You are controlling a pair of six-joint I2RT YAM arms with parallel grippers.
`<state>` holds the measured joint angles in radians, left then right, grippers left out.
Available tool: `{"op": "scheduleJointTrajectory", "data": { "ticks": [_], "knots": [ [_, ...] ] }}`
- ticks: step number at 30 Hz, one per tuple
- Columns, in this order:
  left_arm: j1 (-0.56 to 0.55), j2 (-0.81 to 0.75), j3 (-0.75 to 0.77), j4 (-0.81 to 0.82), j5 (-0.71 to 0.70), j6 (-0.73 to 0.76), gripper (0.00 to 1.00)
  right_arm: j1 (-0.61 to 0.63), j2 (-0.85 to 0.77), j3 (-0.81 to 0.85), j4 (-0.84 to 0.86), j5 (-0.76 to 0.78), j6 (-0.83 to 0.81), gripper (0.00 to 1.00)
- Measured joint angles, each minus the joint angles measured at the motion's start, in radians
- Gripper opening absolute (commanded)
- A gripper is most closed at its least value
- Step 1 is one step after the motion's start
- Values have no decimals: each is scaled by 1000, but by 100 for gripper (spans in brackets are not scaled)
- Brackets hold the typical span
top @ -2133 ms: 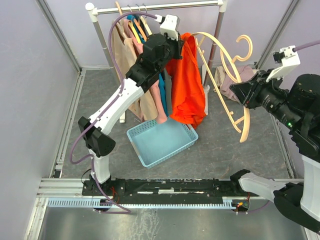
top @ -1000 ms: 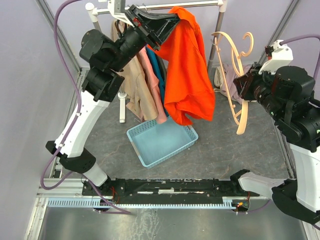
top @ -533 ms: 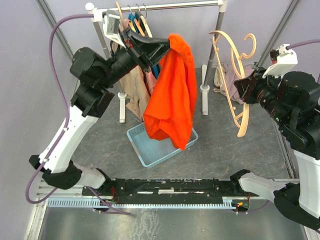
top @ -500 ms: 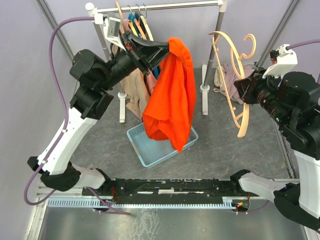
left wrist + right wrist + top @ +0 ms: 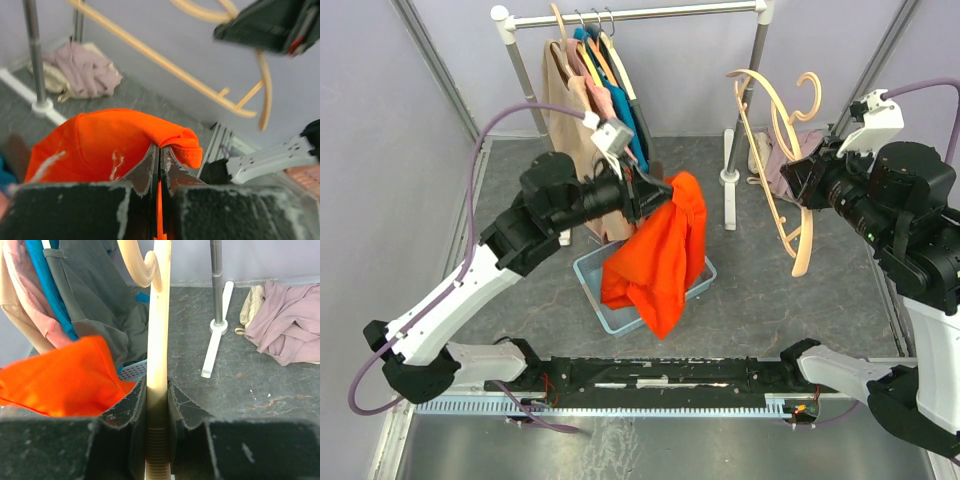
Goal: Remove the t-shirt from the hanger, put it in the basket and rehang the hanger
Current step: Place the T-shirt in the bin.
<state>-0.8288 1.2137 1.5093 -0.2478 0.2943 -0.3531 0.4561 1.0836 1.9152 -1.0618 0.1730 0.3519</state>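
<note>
My right gripper is holding the hanger and will next move outward to release it on the rack's top bar (image 5: 720,10). That bar is outward and to the gripper's left in the top view.
The orange t-shirt (image 5: 660,255) hangs bunched from my left gripper (image 5: 665,190), which is shut on a fold of it (image 5: 100,145). Its lower end droops onto the light blue basket (image 5: 588,285). In the left wrist view the left gripper (image 5: 160,147) has its jaws pressed together with orange cloth between them. The cream wooden hanger (image 5: 805,255) is bare and held in the air at the right. My right gripper (image 5: 798,180) is shut on it; in the right wrist view the right gripper (image 5: 157,382) clamps the hanger's bar (image 5: 159,315). The t-shirt (image 5: 60,375) is apart from the hanger.
A white clothes rack (image 5: 630,13) stands at the back with several garments (image 5: 590,70) on hangers. Its right post and foot (image 5: 216,325) stand between the arms. A pale pink garment (image 5: 287,325) lies on the floor at the back right. Grey walls close in both sides.
My left arm has swung away from the rack's rail, bringing the t-shirt over the basket. The right arm has shifted the hanger only slightly.
</note>
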Motion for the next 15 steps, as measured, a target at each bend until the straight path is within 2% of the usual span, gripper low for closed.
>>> {"op": "scheduleJointTrajectory", "data": {
  "ticks": [7, 15],
  "knots": [
    [-92, -98, -235, -77, -208, 48, 3, 0, 3, -28, 0, -16, 8, 1],
    [-124, -154, -386, -119, -429, 47, 3, 0, 18, -43, 0, -26, 13, 1]
  ]
}}
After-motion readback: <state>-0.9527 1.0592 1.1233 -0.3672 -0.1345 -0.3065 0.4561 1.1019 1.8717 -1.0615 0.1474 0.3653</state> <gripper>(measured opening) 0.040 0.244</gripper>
